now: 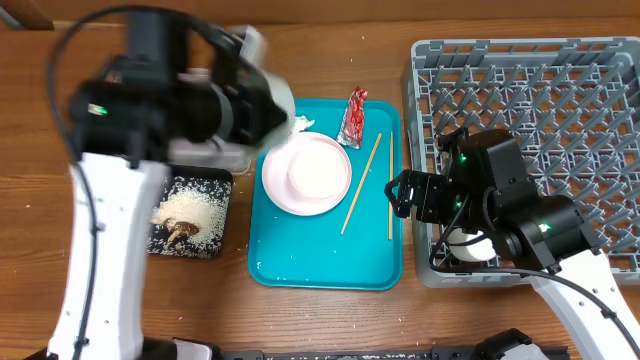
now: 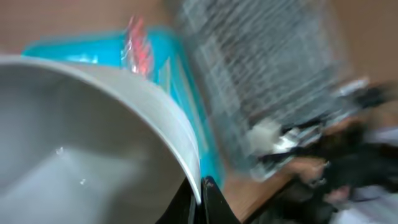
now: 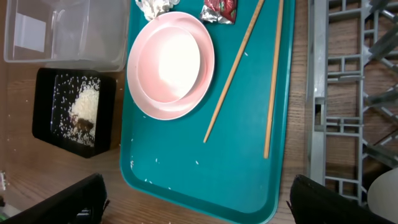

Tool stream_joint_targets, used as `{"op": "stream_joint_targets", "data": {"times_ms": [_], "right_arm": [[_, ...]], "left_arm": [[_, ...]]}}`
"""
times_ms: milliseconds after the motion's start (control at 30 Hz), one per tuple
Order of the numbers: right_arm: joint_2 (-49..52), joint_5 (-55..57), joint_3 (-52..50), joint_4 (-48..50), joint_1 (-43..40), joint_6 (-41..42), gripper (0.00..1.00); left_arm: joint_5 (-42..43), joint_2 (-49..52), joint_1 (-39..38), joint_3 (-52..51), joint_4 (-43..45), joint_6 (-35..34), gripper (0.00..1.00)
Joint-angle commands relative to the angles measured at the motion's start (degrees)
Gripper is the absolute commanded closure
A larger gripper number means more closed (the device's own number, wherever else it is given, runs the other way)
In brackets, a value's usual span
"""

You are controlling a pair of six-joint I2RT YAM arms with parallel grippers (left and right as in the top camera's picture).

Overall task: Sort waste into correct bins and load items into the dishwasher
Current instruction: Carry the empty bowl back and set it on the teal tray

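Note:
The teal tray's near corner [image 1: 284, 243] by the black tray is bare. My left gripper should move back and down over it next and release the whitish bowl's rim.
My left gripper [image 2: 200, 186] is shut on the rim of a whitish bowl [image 2: 93, 137], held up and blurred over the table's back left [image 1: 262, 70]. A pink bowl [image 3: 171, 59] sits on the pink plate [image 3: 146, 93] on the teal tray [image 3: 249, 155]. Two chopsticks [image 3: 233, 65] lie on it to the right. The foil wrapper [image 3: 221, 9] and paper wad [image 3: 154, 6] lie at its far end. My right gripper [image 3: 199, 205] is open and empty above the grey rack's left side, also seen from overhead [image 1: 400, 195].
The black tray [image 3: 43, 124] with rice and scraps [image 3: 84, 106] lies left of the teal tray. The clear tub [image 3: 118, 37] stands behind it. The grey rack [image 1: 540, 80] fills the right side, with a white cup [image 1: 470, 248] at its near left corner.

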Motion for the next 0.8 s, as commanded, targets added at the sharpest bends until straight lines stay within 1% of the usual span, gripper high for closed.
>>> {"op": "stream_joint_targets", "data": {"times_ms": [0,67,100,133,167,200,233,333,400,467,633,667,733,767], "right_arm": [[-0.11,0.17,0.81,0.35,0.11,0.48,0.03],[-0.11,0.2,0.81,0.35,0.11,0.48,0.03],[-0.11,0.2,0.81,0.35,0.11,0.48,0.03],[-0.11,0.22,0.81,0.33,0.11,0.48,0.03],[-0.11,0.24,0.79,0.15,0.11,0.48,0.02],[-0.11,0.24,0.79,-0.02,0.11,0.5,0.02],[-0.11,0.26,0.81,-0.63,0.11,0.5,0.01],[-0.11,0.42,0.81,-1.68,-0.26,0.5,0.01],[-0.11,0.42,0.81,-1.77,-0.5,0.5,0.01],[-0.11,0.39,0.81,-1.64,-0.55,0.5,0.01],[-0.11,0.42,0.81,-2.01,-0.55,0.5,0.01],[-0.11,0.42,0.79,-2.05,-0.55,0.5,0.01],[-0.11,0.42,0.79,-2.03,-0.55,0.5,0.01],[-0.11,0.42,0.81,-2.03,-0.55,0.5,0.01]], "left_arm": [[-34.93,0.48,-12.94,-3.54,-5.44,-9.42,0.96],[-38.91,0.48,-17.7,-8.28,-6.45,-13.42,0.96],[-39.87,0.48,-20.63,-13.0,-6.01,-16.65,0.95],[-39.85,0.48,-21.46,-15.02,-5.53,-17.9,0.96],[-39.34,0.48,-23.12,-21.86,-3.37,-22.25,0.96],[-38.36,0.48,-23.39,-25.97,-1.66,-24.26,0.96],[-35.76,0.48,-23.32,-32.57,2.23,-25.55,0.96],[-32.35,0.48,-22.91,-40.44,9.55,-24.79,0.96],[-28.37,0.48,-23.17,-43.95,15.69,-21.66,0.96],[-27.58,0.48,-23.91,-46.8,20.48,-20.81,0.96],[-26.75,1.14,-25.24,-52.52,26.47,-22.36,0.96],[-26.77,1.36,-25.29,-53.44,27.12,-22.36,0.95],[-26.73,1.68,-25.27,-54.66,28.02,-22.34,0.87],[-26.71,1.7,-25.18,-54.66,27.96,-22.29,0.86]]}}
